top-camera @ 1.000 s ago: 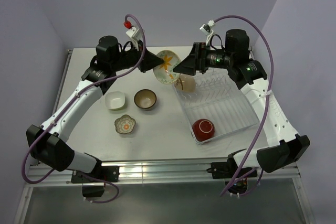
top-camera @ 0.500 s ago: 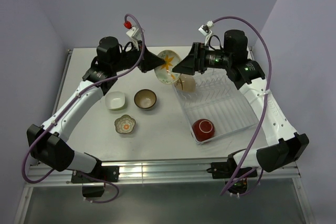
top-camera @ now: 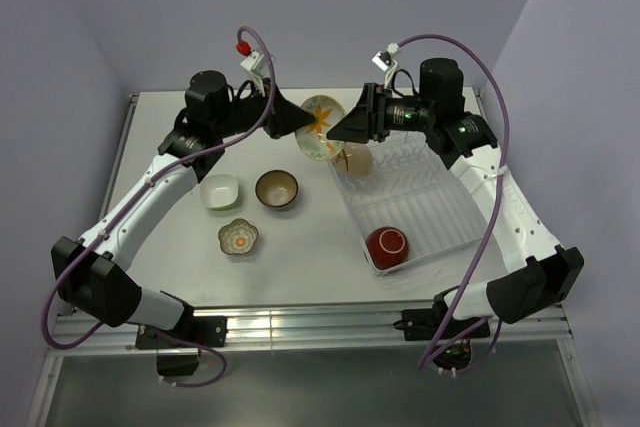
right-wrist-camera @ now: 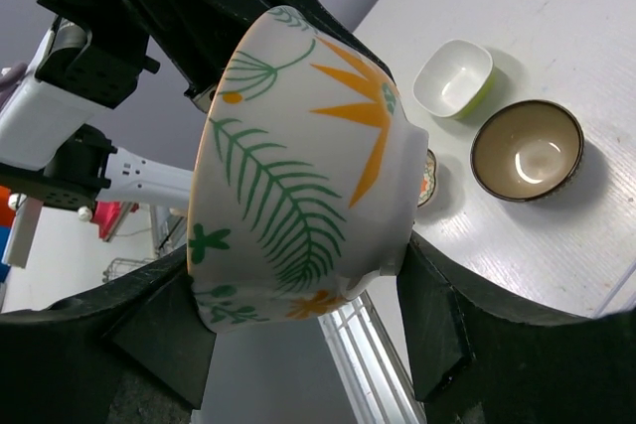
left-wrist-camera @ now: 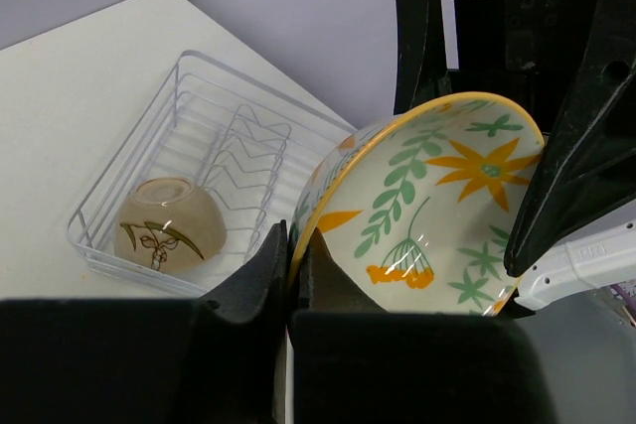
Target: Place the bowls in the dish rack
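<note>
My right gripper will swing over next with its fingers down, then lower and release. Empty wires of the rack beside the tan bowl (top-camera: pixel 355 159) are below it, to its right in the top view.
The cream bowl with orange flowers (top-camera: pixel 320 127) hangs tilted in the air over the far end of the white wire dish rack (top-camera: pixel 440 202). My left gripper (top-camera: pixel 298 119) is shut on its rim (left-wrist-camera: pixel 290 240). My right gripper (top-camera: pixel 338 127) is closed across the bowl's outside, one finger at the rim and one at the foot (right-wrist-camera: pixel 303 265). A red bowl (top-camera: pixel 388 243) lies in the rack's near end. A tan bowl (top-camera: pixel 355 159) lies upside down in its far end, also in the left wrist view (left-wrist-camera: pixel 169 230).
On the table left of the rack are a white squarish bowl (top-camera: pixel 219 190), a dark brown bowl (top-camera: pixel 277 189) and a flower-shaped patterned bowl (top-camera: pixel 239 237). The right wrist view shows the white bowl (right-wrist-camera: pixel 454 76) and brown bowl (right-wrist-camera: pixel 527 149) below.
My right arm has shifted a little to the left and its wrist has sunk slightly. The cream bowl and my left gripper have stayed in place.
</note>
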Controlling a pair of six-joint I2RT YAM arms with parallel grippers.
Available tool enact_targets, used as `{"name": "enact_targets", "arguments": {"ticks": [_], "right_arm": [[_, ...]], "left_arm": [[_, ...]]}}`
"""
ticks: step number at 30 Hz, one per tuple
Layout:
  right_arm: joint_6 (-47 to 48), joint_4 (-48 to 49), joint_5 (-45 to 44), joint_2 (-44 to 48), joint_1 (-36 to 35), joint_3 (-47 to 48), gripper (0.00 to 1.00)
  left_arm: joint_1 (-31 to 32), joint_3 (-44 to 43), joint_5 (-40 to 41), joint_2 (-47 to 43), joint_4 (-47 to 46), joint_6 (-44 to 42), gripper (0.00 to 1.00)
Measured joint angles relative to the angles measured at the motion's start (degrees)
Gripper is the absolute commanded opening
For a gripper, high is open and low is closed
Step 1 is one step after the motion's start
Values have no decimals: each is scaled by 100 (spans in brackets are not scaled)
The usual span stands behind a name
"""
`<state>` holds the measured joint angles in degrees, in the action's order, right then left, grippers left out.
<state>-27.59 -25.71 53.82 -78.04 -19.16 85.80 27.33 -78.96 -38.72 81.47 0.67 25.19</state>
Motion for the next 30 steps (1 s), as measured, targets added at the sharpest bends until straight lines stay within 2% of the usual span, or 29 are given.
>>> {"name": "enact_targets", "arguments": {"ticks": [1, 4, 9, 10, 12, 13, 16, 17, 19, 30], "right_arm": [[4, 0, 2, 0, 0, 0, 1], [59, -7, 2, 0, 0, 0, 0], [149, -59, 24, 0, 2, 2, 0], [155, -66, 26, 0, 4, 2, 0], [175, -87, 37, 0, 7, 4, 0], [197, -94, 55, 0, 9, 7, 0], [278, -136, 87, 0, 35, 13, 0], [328, -168, 92, 0, 48, 22, 0], [450, -289, 85, 0, 90, 61, 0], [1725, -1093, -205, -149, 608, 592, 0]], "left_arm": [[0, 0, 0, 0, 2, -2, 4], [0, 0, 7, 0, 7, -35, 10], [4, 0, 9, 0, 61, -74, 9], [4, 0, 9, 0, 66, -76, 12], [11, 0, 9, 0, 83, -92, 23], [11, 0, 4, 0, 90, -85, 37], [11, 0, -22, 0, 83, -74, 56], [9, 0, -28, 0, 87, -46, 59], [7, 0, -24, -2, 87, -57, 63], [-208, 0, -24, -68, 179, -70, 69]]}}
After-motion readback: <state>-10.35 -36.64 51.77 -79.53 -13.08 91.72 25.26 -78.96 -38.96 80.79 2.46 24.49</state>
